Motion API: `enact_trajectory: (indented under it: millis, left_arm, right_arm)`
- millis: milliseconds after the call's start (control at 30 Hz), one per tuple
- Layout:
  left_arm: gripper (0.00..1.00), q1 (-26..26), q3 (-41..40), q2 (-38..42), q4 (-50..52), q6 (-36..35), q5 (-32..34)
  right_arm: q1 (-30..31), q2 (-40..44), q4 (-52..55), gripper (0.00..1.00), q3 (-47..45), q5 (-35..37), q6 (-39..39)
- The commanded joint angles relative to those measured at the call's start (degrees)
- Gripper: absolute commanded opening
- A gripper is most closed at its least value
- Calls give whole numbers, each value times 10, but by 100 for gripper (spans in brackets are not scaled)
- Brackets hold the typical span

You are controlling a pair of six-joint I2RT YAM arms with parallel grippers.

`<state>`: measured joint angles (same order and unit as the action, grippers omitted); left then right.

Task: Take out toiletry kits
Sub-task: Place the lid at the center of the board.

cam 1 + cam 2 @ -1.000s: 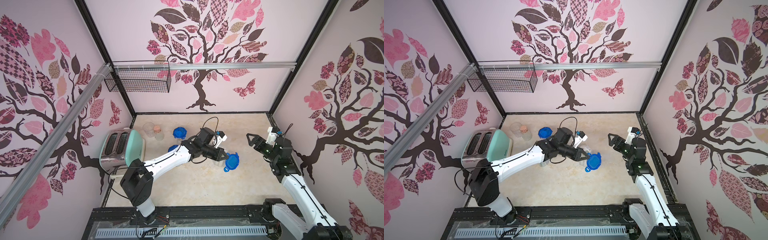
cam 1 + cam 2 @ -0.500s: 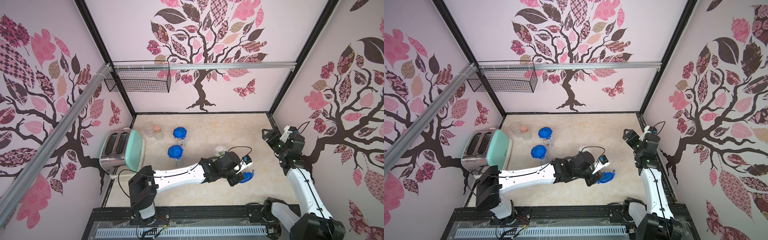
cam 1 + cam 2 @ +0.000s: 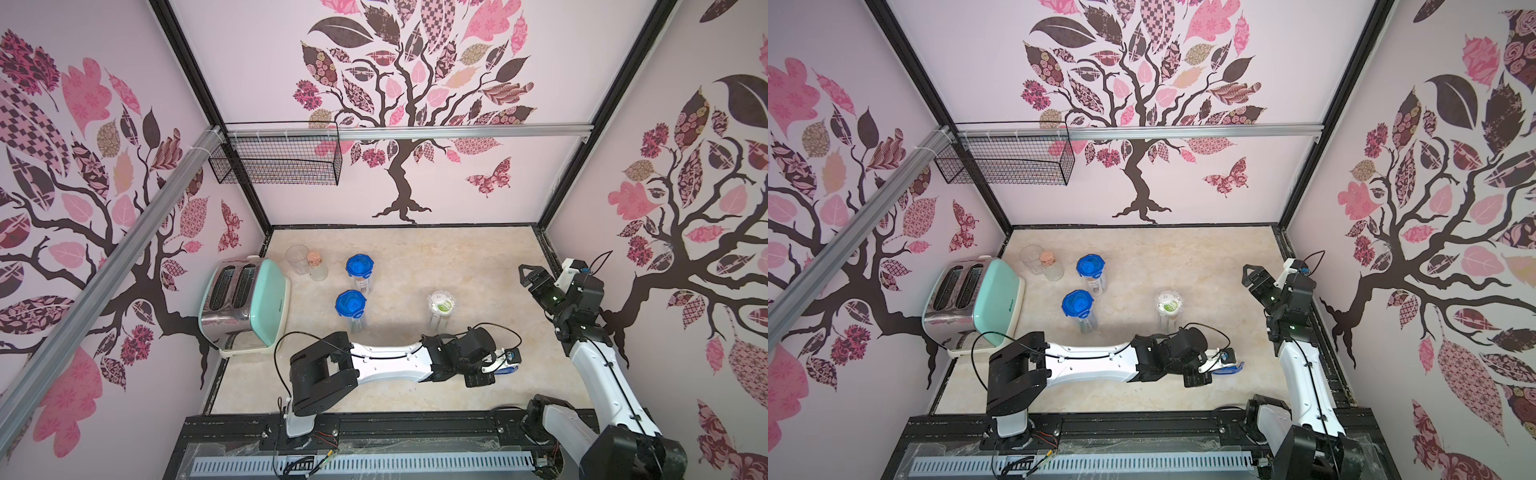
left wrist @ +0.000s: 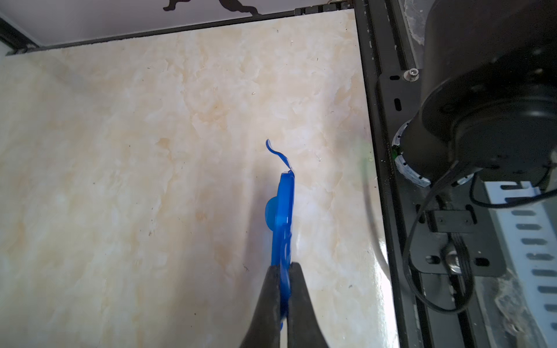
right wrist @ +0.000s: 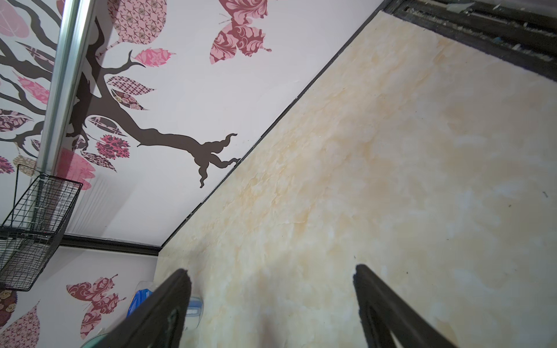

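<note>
The lid stands on edge, so next my left gripper will move back and down to the bare tabletop by the front bar (image 3: 513, 389) (image 4: 333, 249), turning the lid flatter to release it.
An open clear canister (image 3: 439, 318) stands mid-table, and the white and green tub of a toiletry kit (image 3: 441, 302) (image 3: 1169, 303) shows at its mouth. The rest of that kit is hard to make out through the wall. My left gripper (image 3: 508, 366) (image 4: 282, 266) lies low over the front right of the table. It is shut on the edge of a blue canister lid (image 4: 281, 211) (image 3: 1228, 368), which it holds on edge. By the right wall my right gripper (image 3: 528, 275) (image 5: 271, 271) is raised and open, with nothing in it.
Two closed canisters with blue lids (image 3: 360, 267) (image 3: 351, 302) stand left of the open one. A mint toaster (image 3: 245, 305) sits at the left edge, with a clear cup (image 3: 296, 257) and a cork-stoppered jar (image 3: 316, 266) behind. A wire basket (image 3: 282, 160) hangs on the back wall.
My left arm carried the blue lid from beside the open canister to the front right and lowered it. The right arm shifted a little closer to the right wall.
</note>
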<state>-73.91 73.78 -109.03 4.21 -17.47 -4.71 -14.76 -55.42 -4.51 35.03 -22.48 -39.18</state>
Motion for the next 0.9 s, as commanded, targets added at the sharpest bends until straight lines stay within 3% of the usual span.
enact_trajectory:
  millis: [0, 333, 467, 867]
  left_arm:
    - [0, -4, -15, -16, -62, -66, 0]
    - [0, -21, -58, -45, -127, -121, 3]
    - [5, -30, -78, -42, -147, -130, -29]
    - [26, -39, -71, -68, -143, -129, 9]
  right_arm:
    - [-2, 5, -25, 87, -2, -19, -6]
    - [-2, 0, -57, 87, -28, -41, -29]
    - [-2, 9, -84, 88, -47, -51, -44]
    - [-2, -8, -106, 88, -51, -82, -62]
